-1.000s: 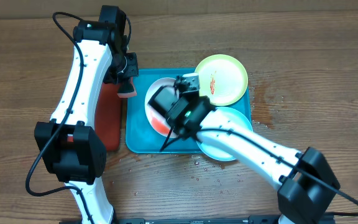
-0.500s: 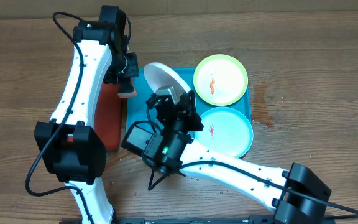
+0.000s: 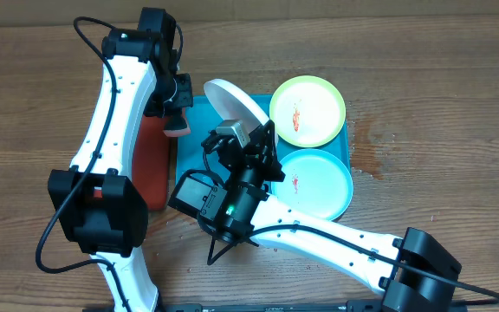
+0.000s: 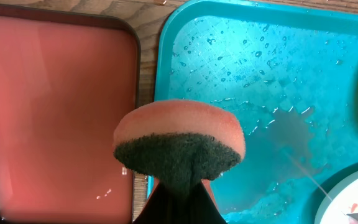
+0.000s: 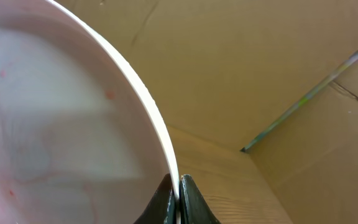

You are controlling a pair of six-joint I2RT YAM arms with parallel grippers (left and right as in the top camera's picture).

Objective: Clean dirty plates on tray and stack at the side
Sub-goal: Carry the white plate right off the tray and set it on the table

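My right gripper turns the white plate flat next. Then it lowers the white plate beyond the tray's edge, onto the table past the yellow-green plate.
My right gripper (image 3: 254,132) (image 5: 178,186) is shut on the rim of the white plate (image 3: 232,102) (image 5: 55,118), which is lifted and tilted on edge above the turquoise tray (image 3: 193,169) (image 4: 278,74). Faint red smears show on its face in the right wrist view. The yellow-green plate (image 3: 308,109) and the mint-blue plate (image 3: 317,182), each with a small red smear, lie flat on the tray's right half. My left gripper (image 3: 177,117) (image 4: 179,190) is shut on an orange sponge with a dark scrub side (image 4: 179,146), hovering over the tray's left edge, just left of the white plate.
A red tray with a black rim (image 3: 154,165) (image 4: 55,106) lies left of the turquoise tray. Water drops wet the turquoise tray's floor. Bare wooden table (image 3: 423,104) spreads to the right and behind.
The right arm rose and tipped the white plate from nearly flat up on edge. Since half a second ago it barely shifted. The left arm stayed still.
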